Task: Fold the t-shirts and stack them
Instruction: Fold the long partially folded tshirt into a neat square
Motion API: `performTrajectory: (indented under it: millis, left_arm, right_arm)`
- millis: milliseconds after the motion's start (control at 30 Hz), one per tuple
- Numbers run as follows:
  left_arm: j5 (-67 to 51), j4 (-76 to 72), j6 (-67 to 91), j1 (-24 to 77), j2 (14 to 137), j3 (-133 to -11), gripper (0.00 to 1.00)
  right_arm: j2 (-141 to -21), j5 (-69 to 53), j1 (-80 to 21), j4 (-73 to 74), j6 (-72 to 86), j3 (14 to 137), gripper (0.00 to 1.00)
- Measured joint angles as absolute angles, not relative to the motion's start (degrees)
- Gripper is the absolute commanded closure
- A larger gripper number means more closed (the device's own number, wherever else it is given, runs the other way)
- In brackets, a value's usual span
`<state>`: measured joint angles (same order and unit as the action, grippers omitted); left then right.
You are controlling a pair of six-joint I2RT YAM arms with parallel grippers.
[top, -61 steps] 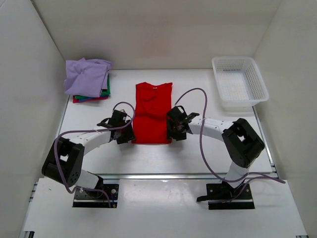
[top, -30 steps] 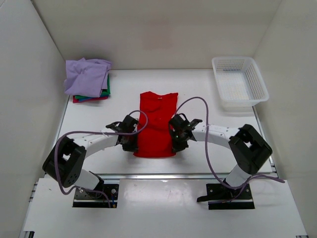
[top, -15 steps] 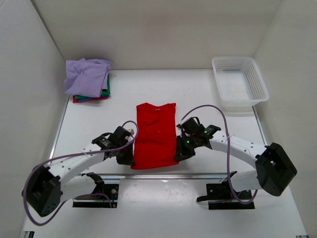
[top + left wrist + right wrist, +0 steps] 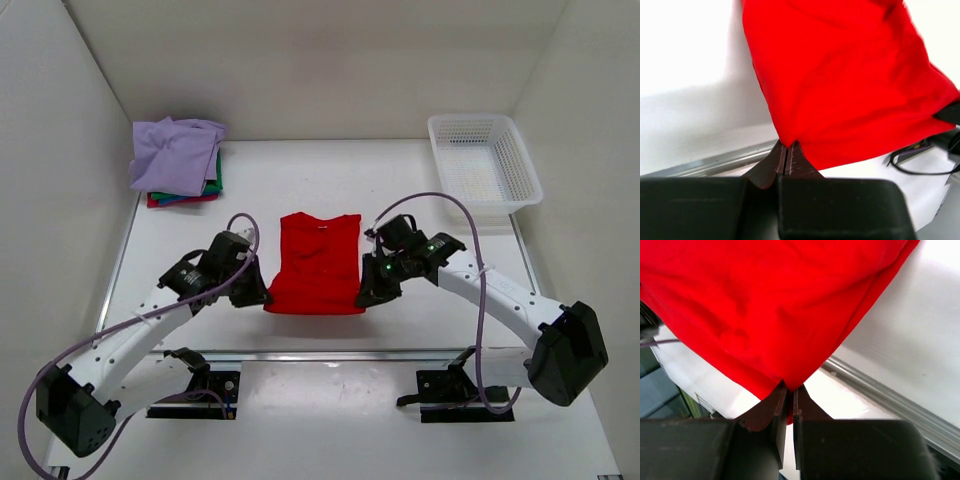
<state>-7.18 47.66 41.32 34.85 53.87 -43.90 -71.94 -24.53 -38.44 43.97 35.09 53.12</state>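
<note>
My right gripper carries the shirt's pinched near corner outward next and releases it by the shirt's collar end (image 4: 347, 229), which lies outward of the gripper.
A plain bright red t-shirt (image 4: 318, 262) hangs stretched between my two grippers above the near middle of the table, its collar end toward the back. My left gripper (image 4: 262, 298) is shut on the shirt's near left corner (image 4: 788, 141). My right gripper (image 4: 362, 298) is shut on the near right corner (image 4: 790, 385). In both wrist views the red cloth fans out from the pinched jaws. A stack of folded t-shirts (image 4: 178, 160), pale lavender on top with green and red edges beneath, lies at the back left.
A white mesh basket (image 4: 484, 168) stands at the back right. White walls close in the table on three sides. A metal rail (image 4: 340, 352) runs along the table's near edge. Purple cables loop from both arms.
Both grippers have drawn the red shirt toward the near edge and lifted its near hem. The shirt looks shorter front to back now. Both arms have swung outward.
</note>
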Motion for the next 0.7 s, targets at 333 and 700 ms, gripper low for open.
performTrajectory:
  millis: [333, 700]
  left_arm:
    - [-10.92, 45.32, 37.6, 26.28, 64.53, -51.7, 1.0]
    - [-17.8, 40.66, 31.55, 20.12, 83.0, -62.35, 1.0]
  right_arm:
    - [-80.64, -27.27, -29.65, 48.84, 28.08, 65.25, 1.0]
    - [-92.77, -29.69, -23.4, 49.43, 21.8, 73.78, 1.0]
